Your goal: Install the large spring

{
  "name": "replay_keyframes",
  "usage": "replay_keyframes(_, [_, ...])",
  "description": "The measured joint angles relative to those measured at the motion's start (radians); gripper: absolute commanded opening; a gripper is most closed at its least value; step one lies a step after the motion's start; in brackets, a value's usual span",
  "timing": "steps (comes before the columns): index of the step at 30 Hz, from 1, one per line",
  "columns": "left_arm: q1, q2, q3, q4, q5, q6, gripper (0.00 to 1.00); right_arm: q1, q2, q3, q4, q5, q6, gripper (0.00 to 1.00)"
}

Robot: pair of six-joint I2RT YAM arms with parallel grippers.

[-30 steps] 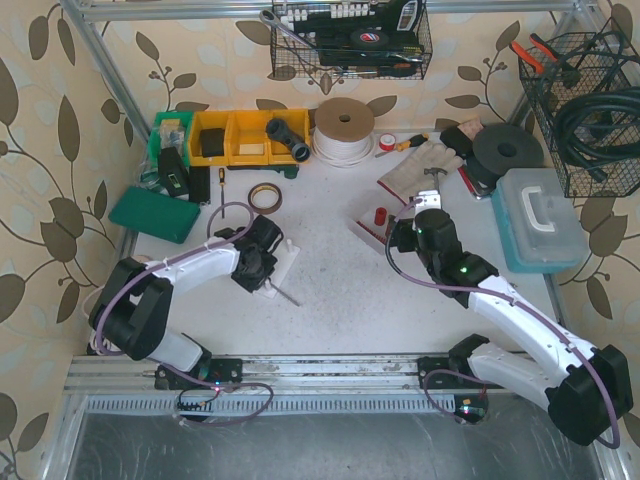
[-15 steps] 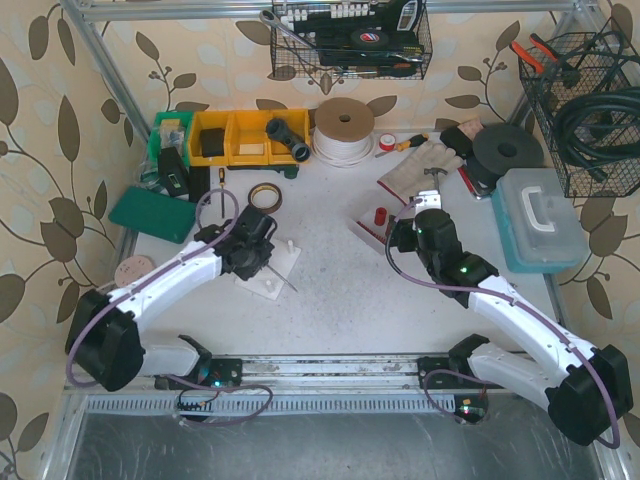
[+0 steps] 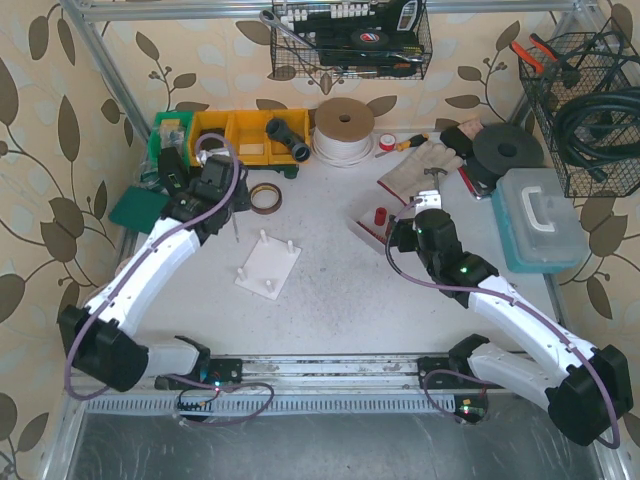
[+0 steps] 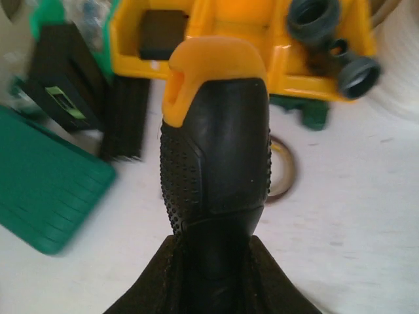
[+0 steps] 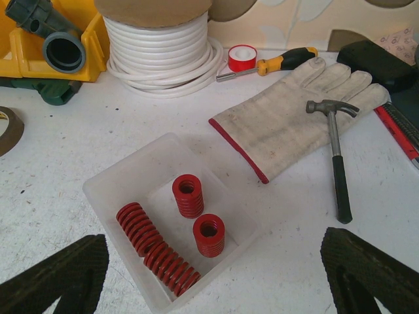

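The left gripper lowers the screwdriver (image 4: 216,131) onto the bare tabletop below next, between the green case and the tape roll, and releases the screwdriver's handle.
My left gripper (image 3: 213,192) is shut on a screwdriver (image 4: 216,131) with a black and orange handle, held at the back left near the yellow bins (image 3: 240,136). In the left wrist view the handle fills the gap between my fingers (image 4: 147,288). A white base plate (image 3: 268,264) with thin upright pegs lies bare on the table's middle left. My right gripper (image 5: 216,271) is open above a clear tray (image 5: 118,176) that holds two long red springs (image 5: 137,226) lying down and two short red springs (image 5: 188,194) standing upright. The tray also shows in the top view (image 3: 372,228).
A green case (image 3: 155,212) and a tape roll (image 3: 265,197) lie near my left gripper. A white cable coil (image 3: 343,135) stands at the back. A work glove (image 5: 288,124) and a hammer (image 5: 335,157) lie right of the tray. A blue toolbox (image 3: 540,218) stands at the right.
My left arm has swung from the white base plate to the back left with the screwdriver in it, leaving the plate uncovered. The right arm has not moved.
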Motion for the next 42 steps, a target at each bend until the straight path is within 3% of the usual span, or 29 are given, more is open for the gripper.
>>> replay_keyframes(4, [0.068,0.131,0.058,-0.014,-0.081,0.253,0.0,0.0,0.0,0.0,0.0,0.0,0.0,0.88])
replay_keyframes(9, [0.125,0.334,0.072,-0.005,-0.121,0.447,0.0,0.0,-0.008,-0.005,0.0,0.0,0.0,0.88])
replay_keyframes(22, [0.229,0.628,0.121,-0.008,-0.063,0.526,0.0,0.001,-0.009,-0.005,0.001,-0.001,0.0,0.88])
replay_keyframes(26, [0.233,0.681,0.134,-0.015,-0.042,0.52,0.12,0.003,-0.009,-0.005,0.001,-0.002,0.0,0.88])
replay_keyframes(31, [0.232,0.689,0.136,-0.027,-0.033,0.496,0.4,0.005,-0.009,-0.005,0.001,-0.001,0.0,0.88])
replay_keyframes(34, [0.233,0.687,0.136,-0.029,-0.029,0.474,0.66,0.005,-0.009,-0.005,0.001,-0.001,0.0,0.88])
replay_keyframes(36, [0.233,0.674,0.135,-0.029,-0.018,0.464,0.71,0.005,-0.009,-0.005,0.001,-0.001,0.0,0.88])
replay_keyframes(42, [0.233,0.514,0.082,-0.006,0.049,0.397,0.72,0.005,0.007,-0.005,0.0,0.001,0.0,0.88])
